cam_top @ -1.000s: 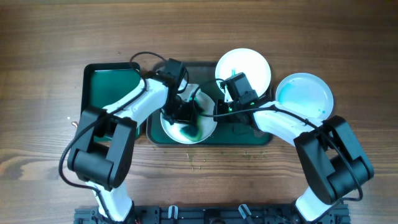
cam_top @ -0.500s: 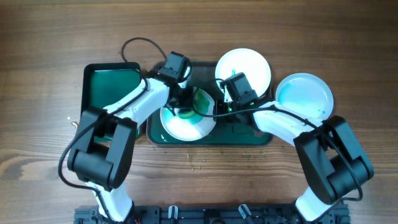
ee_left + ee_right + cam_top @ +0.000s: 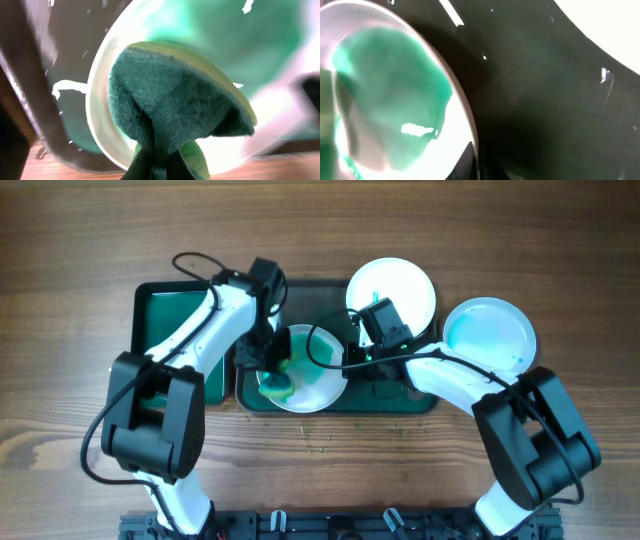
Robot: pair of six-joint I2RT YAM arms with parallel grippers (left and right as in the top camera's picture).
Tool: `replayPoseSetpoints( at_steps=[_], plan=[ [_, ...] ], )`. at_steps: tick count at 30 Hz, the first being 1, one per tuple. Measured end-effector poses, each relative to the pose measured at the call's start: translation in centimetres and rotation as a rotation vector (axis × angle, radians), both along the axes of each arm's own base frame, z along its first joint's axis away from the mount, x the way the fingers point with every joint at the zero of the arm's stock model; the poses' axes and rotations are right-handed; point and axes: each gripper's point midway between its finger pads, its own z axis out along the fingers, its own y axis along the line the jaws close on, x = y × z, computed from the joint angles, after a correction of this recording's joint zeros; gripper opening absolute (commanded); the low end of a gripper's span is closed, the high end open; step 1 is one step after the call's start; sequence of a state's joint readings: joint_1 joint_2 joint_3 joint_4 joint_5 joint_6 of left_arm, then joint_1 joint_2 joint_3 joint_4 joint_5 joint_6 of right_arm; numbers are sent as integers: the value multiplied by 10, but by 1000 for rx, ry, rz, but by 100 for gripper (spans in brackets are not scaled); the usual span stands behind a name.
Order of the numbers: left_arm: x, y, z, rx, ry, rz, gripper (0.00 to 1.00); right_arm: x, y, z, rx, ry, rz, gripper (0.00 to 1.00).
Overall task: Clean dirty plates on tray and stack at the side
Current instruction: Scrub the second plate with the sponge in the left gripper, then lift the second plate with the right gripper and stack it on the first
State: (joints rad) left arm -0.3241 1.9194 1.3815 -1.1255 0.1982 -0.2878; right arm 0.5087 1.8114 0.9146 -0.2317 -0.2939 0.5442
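Next, my right gripper rises and carries the white plate [image 3: 318, 375] over the bluish plate [image 3: 490, 338], which already lies beside the tray. Then it lowers onto it and releases the white plate's rim.
A white plate [image 3: 318, 375] smeared with green lies at the left of the dark tray [image 3: 400, 398]. My left gripper [image 3: 272, 375] is shut on a green sponge [image 3: 277, 383] pressed on the plate's left part. In the left wrist view the sponge [image 3: 170, 100] covers the plate [image 3: 100, 105] above the fingers [image 3: 157, 167]. My right gripper [image 3: 347, 362] is shut on this plate's right rim. The right wrist view shows the fingers [image 3: 472, 160] on the rim of the smeared plate [image 3: 390, 110]. A second plate [image 3: 400, 285] with a thin green mark sits at the tray's back right.
A bluish plate [image 3: 490, 332] lies on the table right of the tray. A bright green tray [image 3: 170, 325] stands left of the dark tray, under my left arm. Small crumbs lie on the wood in front of the tray [image 3: 315, 442].
My left gripper has swept the sponge from the plate's middle to its back, then to its left front. The green smear has spread and thinned. The right gripper has kept its hold.
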Motion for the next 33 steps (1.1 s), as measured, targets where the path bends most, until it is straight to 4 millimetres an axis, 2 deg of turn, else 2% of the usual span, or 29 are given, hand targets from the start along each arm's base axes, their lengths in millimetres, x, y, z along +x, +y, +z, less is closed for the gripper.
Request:
replayPoseSetpoints(
  at_steps=[3,4,6,8,10,14,20,26,30,33],
  plan=[
    [27,-9,30,-78,-93,7,4,-5,-5,1,-22,18,-4,4],
    [39,-9,45,-103,-142,17,4,-7,-8,1,-35,25,-9,4],
    [60,-3,73,-131,-238,44,4,-10,-15,3,-65,29,-15,4],
    [65,4,84,-134,-270,64,4,-12,-24,8,-108,14,-19,4],
    [68,13,84,-116,-279,80,4,-13,-35,19,-174,-20,-20,4],
    [74,17,84,-98,-304,82,4,-15,-46,52,-355,-123,21,4],
    [78,17,85,-96,-320,82,4,-3,-50,110,-661,-359,39,4],
    [78,17,85,-96,-320,82,4,10,-51,163,-868,-586,-6,4],
    [78,17,85,-96,-320,82,4,8,-50,194,-1031,-749,-14,4],
    [78,17,85,-96,-320,82,4,1,-46,228,-1182,-913,-42,4]
  ],
)
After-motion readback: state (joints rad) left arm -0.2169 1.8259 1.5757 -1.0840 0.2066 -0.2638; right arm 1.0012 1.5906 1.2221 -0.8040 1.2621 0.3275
